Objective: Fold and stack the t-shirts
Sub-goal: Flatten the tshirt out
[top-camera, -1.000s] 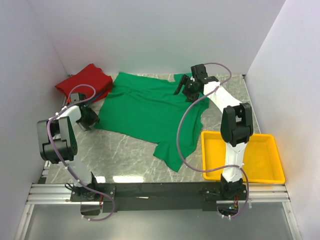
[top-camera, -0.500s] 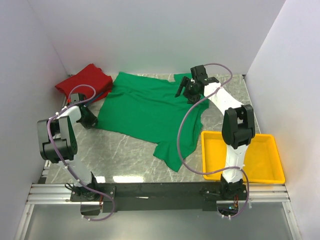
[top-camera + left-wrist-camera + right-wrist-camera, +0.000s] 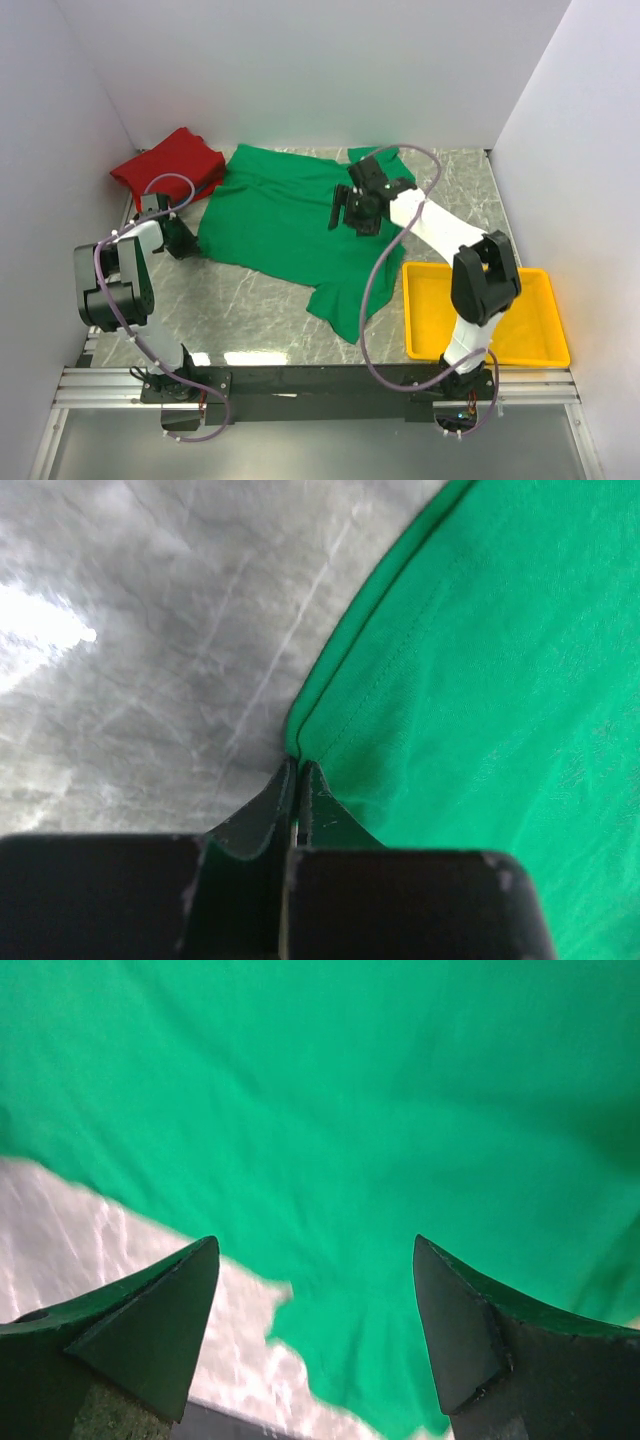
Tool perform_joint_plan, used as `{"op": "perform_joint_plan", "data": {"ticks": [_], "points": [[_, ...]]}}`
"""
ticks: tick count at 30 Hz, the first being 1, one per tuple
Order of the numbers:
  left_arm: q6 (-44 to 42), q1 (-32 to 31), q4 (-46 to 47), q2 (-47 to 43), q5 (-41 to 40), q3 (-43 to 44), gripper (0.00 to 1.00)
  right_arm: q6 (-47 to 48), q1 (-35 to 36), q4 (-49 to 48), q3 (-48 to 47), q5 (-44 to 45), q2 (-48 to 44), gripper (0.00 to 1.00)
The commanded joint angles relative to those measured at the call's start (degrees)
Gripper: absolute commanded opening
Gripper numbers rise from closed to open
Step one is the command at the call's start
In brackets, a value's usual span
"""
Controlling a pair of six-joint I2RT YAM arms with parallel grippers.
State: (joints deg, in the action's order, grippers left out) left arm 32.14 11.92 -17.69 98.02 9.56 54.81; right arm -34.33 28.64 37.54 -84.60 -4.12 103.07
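My right gripper moves back and down toward my base next, onto the shirt's near corner (image 3: 353, 338) (image 3: 405, 1428) below it, as my left gripper pinches another corner.
The green t-shirt (image 3: 285, 215) lies spread on the marble table, its near right part hanging toward the front edge. My left gripper (image 3: 190, 243) sits low at the shirt's left corner. In the left wrist view this gripper (image 3: 298, 763) is shut, its tips pinching the hemmed corner of the green t-shirt (image 3: 470, 680). My right gripper (image 3: 350, 210) hovers open over the middle right of the shirt. In the right wrist view the gripper (image 3: 314, 1242) holds nothing, with green cloth (image 3: 340, 1110) and a strip of table below. The red t-shirt (image 3: 170, 165) lies bunched at the far left.
A yellow plastic tray (image 3: 556, 330) stands at the near right beside the right arm's base. White walls close in the table on the left, back and right. The black base rail (image 3: 320, 380) runs along the near edge.
My left gripper has shut on the green shirt's left corner. The right arm has swung left and nearer, from the shirt's far right edge to over its middle, still open.
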Motion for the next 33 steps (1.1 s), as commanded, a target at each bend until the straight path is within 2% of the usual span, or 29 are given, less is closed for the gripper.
{"op": "perform_joint_plan", "data": {"ticks": [1, 11, 15, 18, 23, 28, 33], "points": [[-1.6, 0.5, -3.9, -1.8, 1.9, -2.2, 0.01, -2.9, 2.9, 2.4, 5.4, 3.7, -6.7, 0.83], [1.2, 1.3, 0.0, -5.9, 5.9, -6.4, 0.00, -12.5, 11.9, 7.5, 25.5, 8.3, -20.4, 0.74], [1.5, 1.3, 1.6, -7.7, 5.8, -7.5, 0.01, -17.0, 14.9, 6.8, 32.3, 7.0, -26.8, 0.63], [1.3, 1.3, 2.3, -8.3, 5.5, -8.1, 0.01, -19.5, 17.0, 4.7, 37.2, 5.4, -29.4, 0.60], [1.7, 1.3, 2.4, -9.9, 5.2, -8.6, 0.01, -22.2, 20.7, 2.2, 40.9, 4.3, -30.6, 0.56], [2.0, 2.0, 2.0, -10.0, 4.9, -7.7, 0.00, -23.6, 25.4, 0.4, 41.4, 4.3, -27.8, 0.55], [2.4, 2.2, 2.1, -9.6, 6.4, -6.9, 0.00, -25.8, 26.9, -1.6, 42.8, 4.4, -25.7, 0.53]]}}
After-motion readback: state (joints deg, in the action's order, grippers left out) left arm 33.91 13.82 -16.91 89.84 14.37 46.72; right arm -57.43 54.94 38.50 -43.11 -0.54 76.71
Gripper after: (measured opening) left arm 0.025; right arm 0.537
